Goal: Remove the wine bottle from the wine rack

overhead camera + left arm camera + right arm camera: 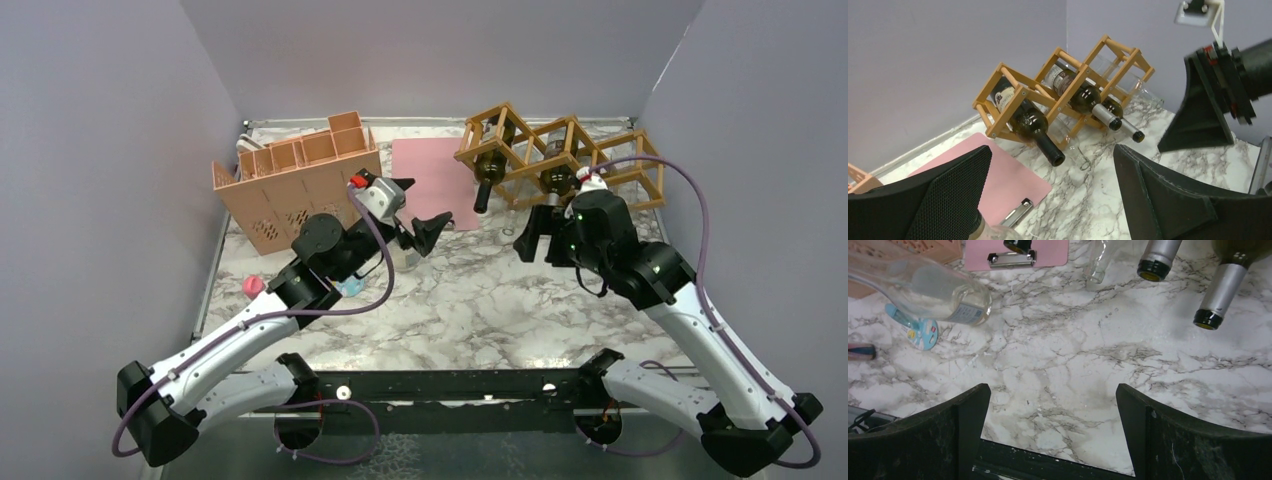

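Note:
My right gripper moves outward next until its fingers straddle the middle bottle's silver foil neck (553,198) (1161,257). The neck lies outward of them and sticks out free of the rack.
The wooden wine rack (560,150) stands at the back right. In the left wrist view the rack (1068,75) holds five bottles: a dark bottle with a black neck (1033,127) in the left cell, two with silver foil necks (1100,112) and two clear ones. A clear glass bottle (1073,142) lies low in the rack. My left gripper (420,225) is open and empty, left of the rack, its jaws facing the dark bottle's mouth from a distance (1052,160). My right gripper (545,240) is open and empty just in front of the rack (1052,390), pointing down at the table.
A salmon-pink perforated box (300,185) stands at the back left. A pink clipboard (432,180) lies between box and rack. A clear bottle (933,295) stands on the marble under the left arm, beside a blue tag (920,332). A small pink object (252,285) sits at the left.

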